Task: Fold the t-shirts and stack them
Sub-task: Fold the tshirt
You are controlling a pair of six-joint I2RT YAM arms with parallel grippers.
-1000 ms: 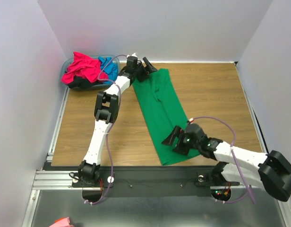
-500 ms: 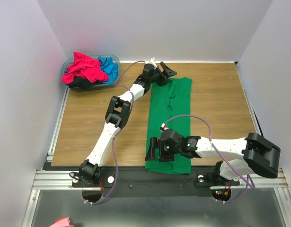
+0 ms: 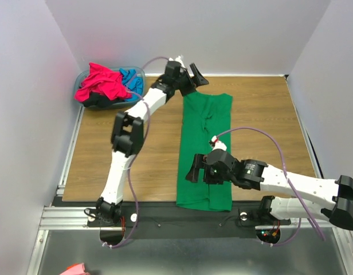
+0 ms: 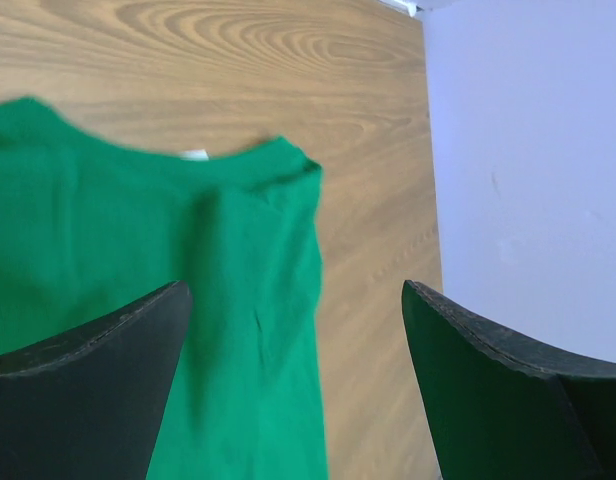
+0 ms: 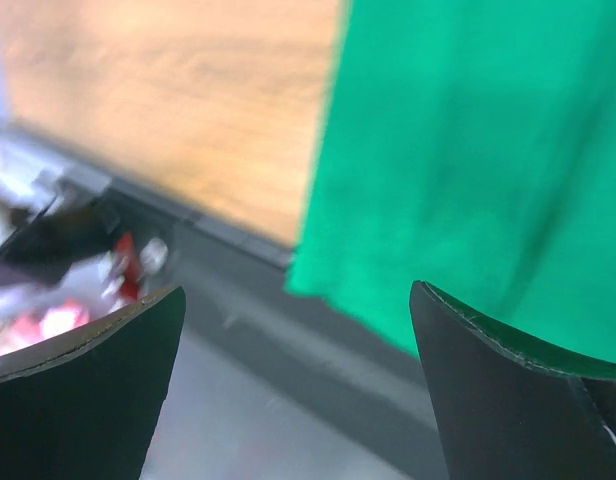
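The green t-shirt is still stretched out long, so the robot's left gripper should next move back and down onto the t-shirt's basin-side near corner (image 3: pixel 179 203), which is back of and below the gripper.
The bright green t-shirt (image 3: pixel 205 143) lies on the wooden table as a long narrow strip running from the far middle to the near edge. My left gripper (image 3: pixel 195 80) is open and empty just beyond the shirt's far left corner. The left wrist view shows the collar end of the green shirt (image 4: pixel 138 300) below the open left gripper (image 4: pixel 298 385). My right gripper (image 3: pixel 198 171) is open and empty over the shirt's near part. In the right wrist view the right gripper (image 5: pixel 298 390) hangs over the shirt's near corner (image 5: pixel 468 170).
A translucent blue basin (image 3: pixel 79 77) at the far left corner holds a magenta-pink shirt (image 3: pixel 99 83), a blue shirt (image 3: pixel 130 80) and a black shirt (image 3: pixel 99 102). White walls enclose the table. A metal rail (image 3: pixel 165 216) runs along the near edge.
The green shirt swung from a diagonal to lying straight. Both grippers have let go of it; the left drew back to the far left, the right lifted off the near left corner.
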